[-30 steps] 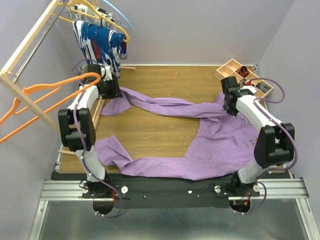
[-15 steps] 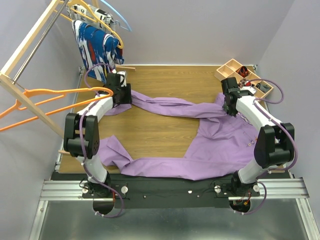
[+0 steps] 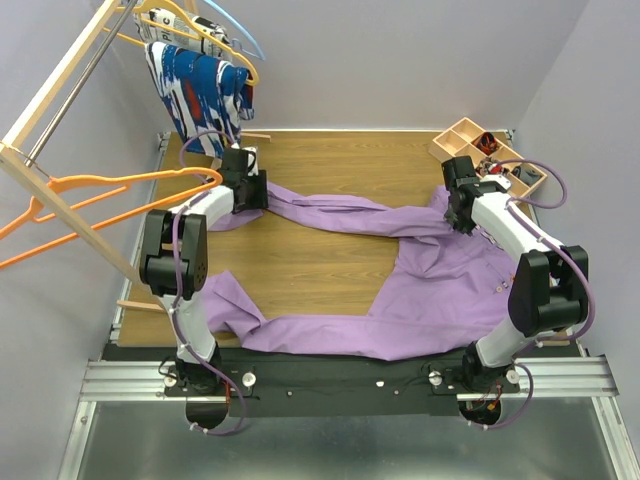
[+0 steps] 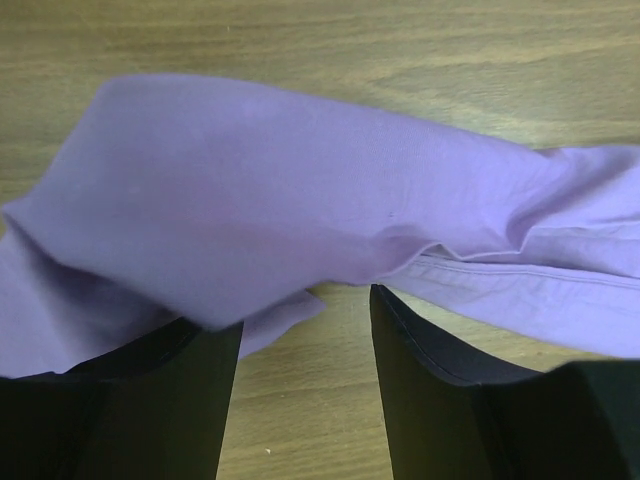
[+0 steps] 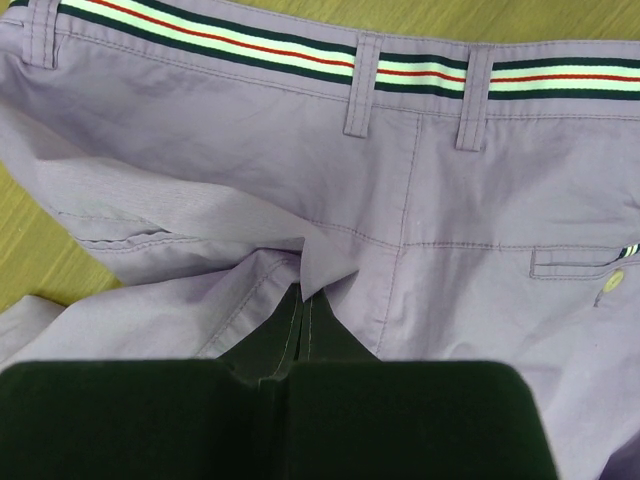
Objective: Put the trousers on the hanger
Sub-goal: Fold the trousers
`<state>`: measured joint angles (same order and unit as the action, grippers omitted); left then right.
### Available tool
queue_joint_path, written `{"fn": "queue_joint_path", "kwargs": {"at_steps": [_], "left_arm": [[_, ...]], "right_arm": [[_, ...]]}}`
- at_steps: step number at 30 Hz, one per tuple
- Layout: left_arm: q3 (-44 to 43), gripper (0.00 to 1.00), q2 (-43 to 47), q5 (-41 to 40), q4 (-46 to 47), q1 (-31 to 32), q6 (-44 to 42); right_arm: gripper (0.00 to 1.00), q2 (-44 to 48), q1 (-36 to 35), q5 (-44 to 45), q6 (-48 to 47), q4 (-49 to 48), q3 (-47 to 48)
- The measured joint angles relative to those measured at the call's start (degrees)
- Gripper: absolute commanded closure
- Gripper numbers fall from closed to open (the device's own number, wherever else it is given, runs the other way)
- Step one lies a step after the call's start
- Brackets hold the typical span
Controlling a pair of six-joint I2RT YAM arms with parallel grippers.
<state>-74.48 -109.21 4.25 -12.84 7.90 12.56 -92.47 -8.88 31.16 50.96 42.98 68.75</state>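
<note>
I will next move my left gripper down onto the end of the far leg point(image 4: 300, 190) and close it there, because its open fingers don't hold any of the cloth yet.
The lilac trousers point(image 3: 440, 280) lie spread on the wooden table, legs running left, striped waistband point(image 5: 300, 55) at the right. My left gripper point(image 3: 246, 190) hangs over the end of the far leg point(image 4: 300, 190). It is open point(image 4: 305, 325), with bare wood between the fingers point(image 4: 430, 390) and cloth draped over the left fingertip. My right gripper point(image 3: 458, 213) is shut point(image 5: 305, 300) on a fold of the trousers below the waistband. The bright orange hanger point(image 3: 100, 195) hangs at the left, its rounded end right beside my left forearm.
A wooden clothes rack point(image 3: 60, 215) stands along the left, bearing a blue, white and red garment point(image 3: 200, 85), a yellow-orange hanger point(image 3: 185, 25) and a light blue hanger point(image 3: 245, 35). A wooden compartment tray point(image 3: 470, 135) stands at the far right corner.
My left arm has shifted a little rightward and down over the far trouser leg's end. The orange hanger's rounded end shifted with it. The right arm has not moved.
</note>
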Motion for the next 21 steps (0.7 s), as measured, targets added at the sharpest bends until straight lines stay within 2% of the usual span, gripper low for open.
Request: {"fn": "queue_joint_path", "kwargs": {"at_steps": [3,5,6,7,15,21], "left_arm": [[0.17,0.39,-1.18,-0.09,-0.02,0.11,0.44],[0.7,0.44,-1.62,-0.55,-0.02,0.26,0.74],[0.94,0.49,-1.7,-0.72,-0.04,0.28,0.81],[1.18,0.58,-1.88,-0.96,-0.04,0.37,0.96],[1.25,0.98,-2.89,-3.76,0.09,0.48,0.72],[1.2,1.0,-2.78,-4.98,0.26,0.48,0.2]], "right_arm": [[0.99,0.0,0.0,0.0,0.0,-0.02,0.0],[0.99,0.0,0.0,0.0,0.0,-0.02,0.0],[0.99,0.0,0.0,-0.02,0.0,-0.02,0.0],[0.99,0.0,0.0,-0.07,0.0,-0.02,0.0],[0.99,0.0,0.0,-0.39,0.0,-0.04,0.02],[0.99,0.0,0.0,-0.42,-0.02,-0.09,0.02]]}}
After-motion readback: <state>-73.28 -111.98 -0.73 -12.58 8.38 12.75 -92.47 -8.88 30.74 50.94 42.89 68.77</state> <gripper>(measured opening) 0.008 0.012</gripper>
